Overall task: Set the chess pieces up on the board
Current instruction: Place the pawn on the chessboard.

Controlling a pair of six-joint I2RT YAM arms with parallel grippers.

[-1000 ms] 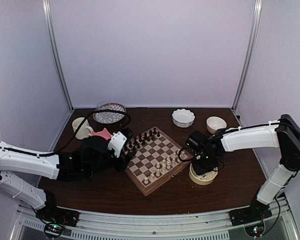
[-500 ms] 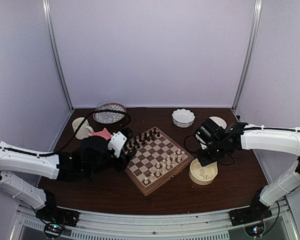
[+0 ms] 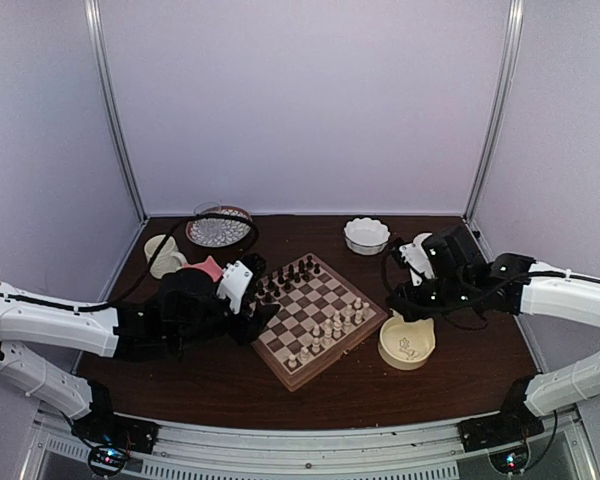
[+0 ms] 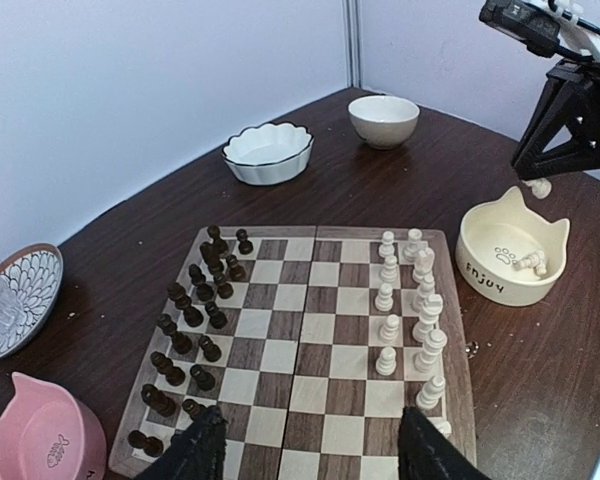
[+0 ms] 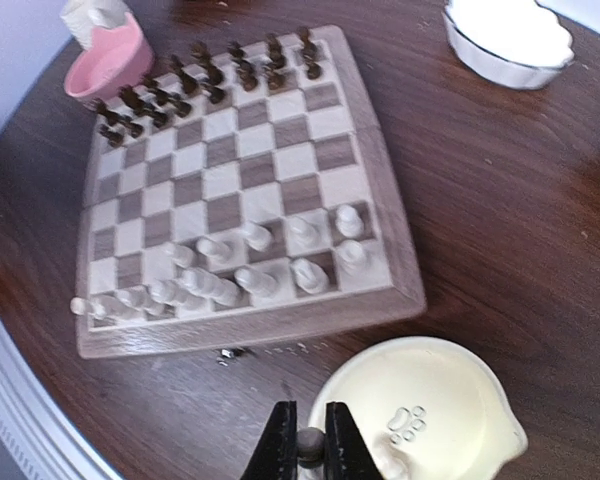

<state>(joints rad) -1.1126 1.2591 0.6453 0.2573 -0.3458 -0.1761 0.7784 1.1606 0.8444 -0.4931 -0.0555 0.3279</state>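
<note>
The right gripper will sweep across and down next, because an empty square by the board's near edge is below it and to its left in the top view.
The board (image 3: 302,310) lies at an angle mid-table, with cream-white chess pieces (image 3: 332,325) along its right side and dark pieces (image 3: 285,275) along its left. My right gripper (image 3: 408,308) hangs above the cream cat-shaped bowl (image 3: 407,342), shut on one cream piece (image 5: 310,443), which also shows under its fingers in the left wrist view (image 4: 540,187). Another cream piece (image 4: 528,262) lies in that bowl (image 4: 510,250). My left gripper (image 4: 310,455) stands open over the board's near edge (image 4: 310,330), with nothing between its fingers.
A pink cat bowl (image 3: 208,268) sits left of the board, with a cream cup (image 3: 162,255) and a patterned plate (image 3: 218,228) behind it. A white scalloped bowl (image 3: 366,235) and a plain cream bowl (image 4: 383,120) stand at the back right.
My right gripper has risen out of the cat bowl and drawn back to the right with a cream piece pinched in it. The left arm has not moved.
</note>
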